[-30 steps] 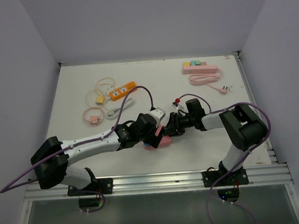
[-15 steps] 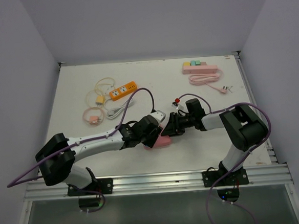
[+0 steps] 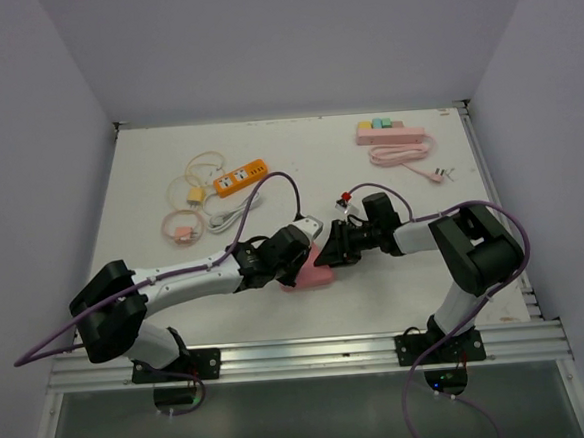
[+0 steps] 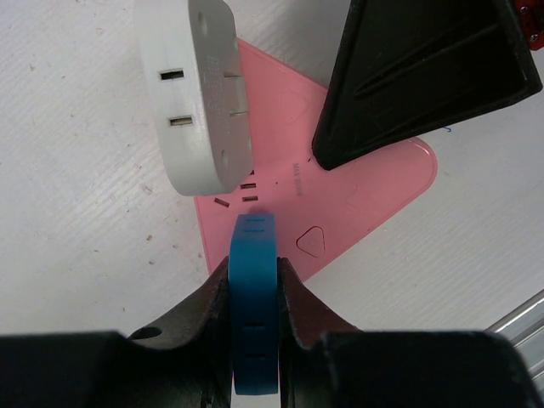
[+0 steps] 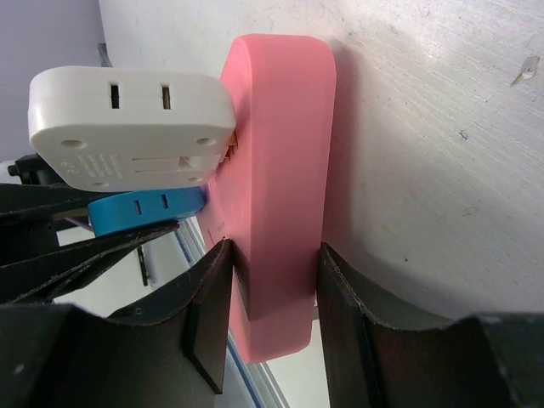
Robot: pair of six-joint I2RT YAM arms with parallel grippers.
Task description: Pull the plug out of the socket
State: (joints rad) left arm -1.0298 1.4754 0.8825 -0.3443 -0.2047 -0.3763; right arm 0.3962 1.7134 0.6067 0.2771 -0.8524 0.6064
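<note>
Bare tabletop by the white cable lies left of my left gripper in the top view, so next I will pull the blue plug off and lower it there.
A pink triangular socket (image 3: pixel 316 276) lies near the table's front middle. Two plugs sit against its face: a white plug (image 4: pixel 200 93) and a blue plug (image 4: pixel 253 251). My left gripper (image 4: pixel 253 285) is shut on the blue plug, one finger on each flat side. From the right, my right gripper (image 5: pixel 274 251) is shut on the socket's (image 5: pixel 280 153) edge, one finger above and one below. In the right wrist view the white plug (image 5: pixel 127 127) sits just above the blue plug (image 5: pixel 144 208). In the top view both grippers meet over the socket and hide the plugs.
At the back left lie an orange power strip (image 3: pixel 241 177), a white cable (image 3: pixel 227 216) and thin coiled cords (image 3: pixel 180 227). At the back right are a pink strip with coloured plugs (image 3: pixel 390 130) and a coiled pink cable (image 3: pixel 400 153). A metal rail (image 3: pixel 301 354) runs along the near edge.
My left gripper has closed from wide open onto the blue plug, and its arm has shifted slightly. The right gripper and the socket have stayed put.
</note>
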